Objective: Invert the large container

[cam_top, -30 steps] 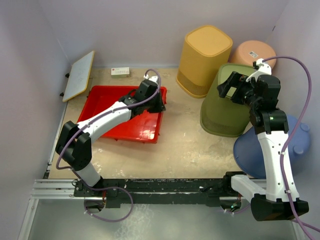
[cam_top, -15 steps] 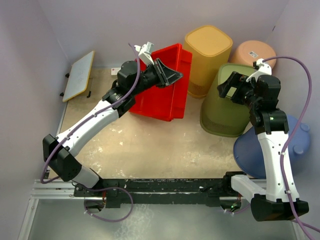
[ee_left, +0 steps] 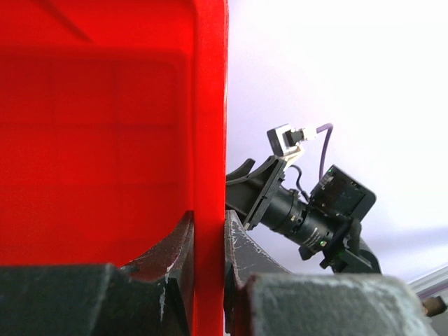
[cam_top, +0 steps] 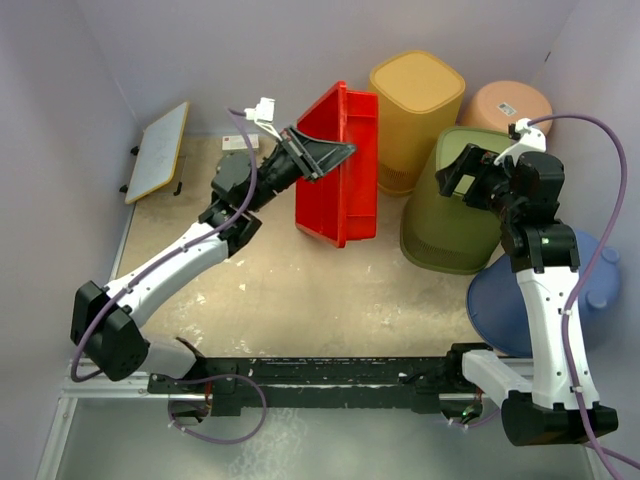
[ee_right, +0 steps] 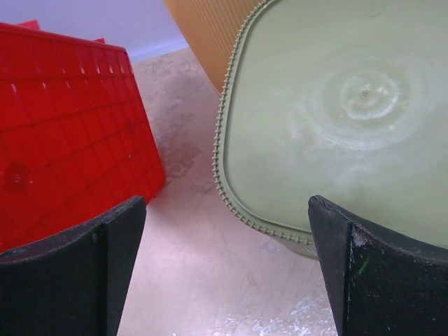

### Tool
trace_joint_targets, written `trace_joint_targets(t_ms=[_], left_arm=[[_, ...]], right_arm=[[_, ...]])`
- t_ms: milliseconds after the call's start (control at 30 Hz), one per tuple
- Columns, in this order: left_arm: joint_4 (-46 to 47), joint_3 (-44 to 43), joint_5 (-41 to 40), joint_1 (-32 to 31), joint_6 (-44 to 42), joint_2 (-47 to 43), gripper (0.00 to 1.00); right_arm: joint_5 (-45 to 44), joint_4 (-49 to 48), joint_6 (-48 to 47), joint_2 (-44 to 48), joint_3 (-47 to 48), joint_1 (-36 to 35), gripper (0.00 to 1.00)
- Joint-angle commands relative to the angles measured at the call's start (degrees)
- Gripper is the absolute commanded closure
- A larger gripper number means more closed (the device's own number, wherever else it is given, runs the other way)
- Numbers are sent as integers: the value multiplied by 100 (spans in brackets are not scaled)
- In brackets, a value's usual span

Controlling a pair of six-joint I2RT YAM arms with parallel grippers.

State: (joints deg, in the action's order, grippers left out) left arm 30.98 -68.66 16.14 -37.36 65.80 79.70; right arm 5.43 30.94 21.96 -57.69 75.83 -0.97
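Observation:
The left gripper swings the tipped container back and down next and releases it on the clear tabletop below and to the left in the top view.
The large red container (cam_top: 345,170) stands tipped on its side, one short edge down, its open face turned left toward my left arm. My left gripper (cam_top: 318,156) is shut on its upper rim; in the left wrist view the two jaws pinch the red rim (ee_left: 208,105) at my left gripper (ee_left: 208,234). My right gripper (cam_top: 458,176) is open and empty, hovering above the upside-down olive bin (cam_top: 455,215). The right wrist view shows the red container's gridded underside (ee_right: 63,126) left of my right gripper (ee_right: 224,210).
An upside-down yellow bin (cam_top: 410,110) stands just behind and right of the red container. The olive bin's base (ee_right: 336,105) fills the upper right of the right wrist view. A pink tub (cam_top: 505,103) and a blue tub (cam_top: 500,300) sit on the right. A white board (cam_top: 158,150) leans at the left wall.
My left gripper has lifted the red container from flat on the table and swung it up and to the right until it stands on edge. The right arm has not moved.

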Motion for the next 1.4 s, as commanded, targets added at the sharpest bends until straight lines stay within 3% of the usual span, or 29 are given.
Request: trace_joint_targets(t_ms=[0, 300, 467, 633, 767, 933, 1167, 1367], left_arm=[[1946, 385, -378, 106, 796, -428, 100], [4434, 1711, -506, 376, 1330, -479, 100], [4891, 2534, -255, 443, 885, -635, 100], [5049, 3720, -945, 450, 640, -1179, 100], [4882, 4562, -1867, 445, 321, -1890, 100], [3888, 5229, -2842, 445, 66, -2984, 100], [2874, 5696, -3547, 441, 221, -3704, 100], [1794, 5948, -3477, 441, 679, -4178, 96]], right_arm=[[-56, -150, -7, 60, 138, -6, 0], [-64, -157, -7, 83, 92, 1, 0], [-52, -156, -24, 64, 81, 1, 0], [-11, -178, -20, 18, 64, -6, 0], [80, -222, 8, -18, 29, 0, 0], [155, -253, 36, -75, 12, -2, 0], [214, -295, 63, -101, -25, -3, 0], [216, -288, 63, -102, -32, -3, 0]])
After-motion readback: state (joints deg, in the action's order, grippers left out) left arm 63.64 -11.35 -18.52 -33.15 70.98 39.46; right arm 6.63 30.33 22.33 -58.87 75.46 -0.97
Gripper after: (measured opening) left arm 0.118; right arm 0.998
